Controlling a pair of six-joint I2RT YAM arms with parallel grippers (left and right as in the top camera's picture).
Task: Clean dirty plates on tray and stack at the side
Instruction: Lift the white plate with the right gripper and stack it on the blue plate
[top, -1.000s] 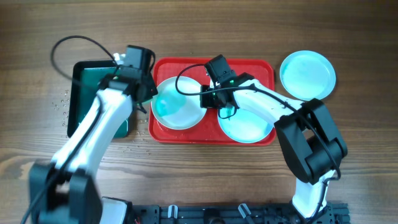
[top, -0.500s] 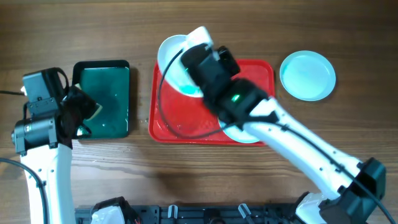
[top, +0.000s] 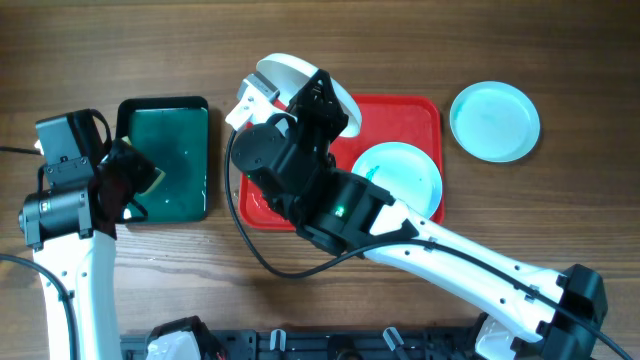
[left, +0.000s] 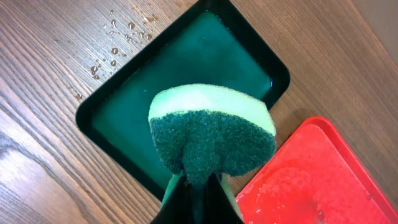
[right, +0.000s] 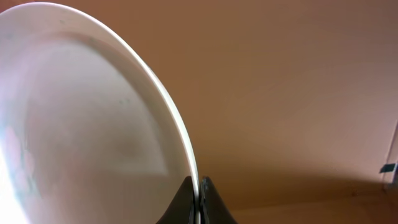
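I need to swing my right gripper across the red tray (top: 424, 116), then down over the table's aqua plate, as the plate lies below it, to the right in the overhead view.
My right gripper (top: 300, 92) is shut on the rim of the white plate (top: 283, 74) and holds it tilted on edge, high above the back left of the red tray (top: 424, 116). In the right wrist view the fingers (right: 199, 186) pinch the plate's rim (right: 74, 124). One pale aqua plate (top: 404, 176) lies in the tray. The other aqua plate (top: 495, 120) lies on the table to the tray's right. My left gripper (top: 135, 182) is shut on a green sponge (left: 211, 134) over the near left part of the dark green tray (left: 186, 74).
The dark green tray with black rim (top: 165, 150) stands left of the red tray (left: 311, 180). Water drops (left: 109, 56) lie on the wood beside it. My raised right arm (top: 330, 200) hides much of the red tray's left half from above.
My left arm pulled back from the red tray with the sponge. My right arm lifted the white plate off the tray and rose, tilting it on edge; the aqua plate beside it stayed in the tray.
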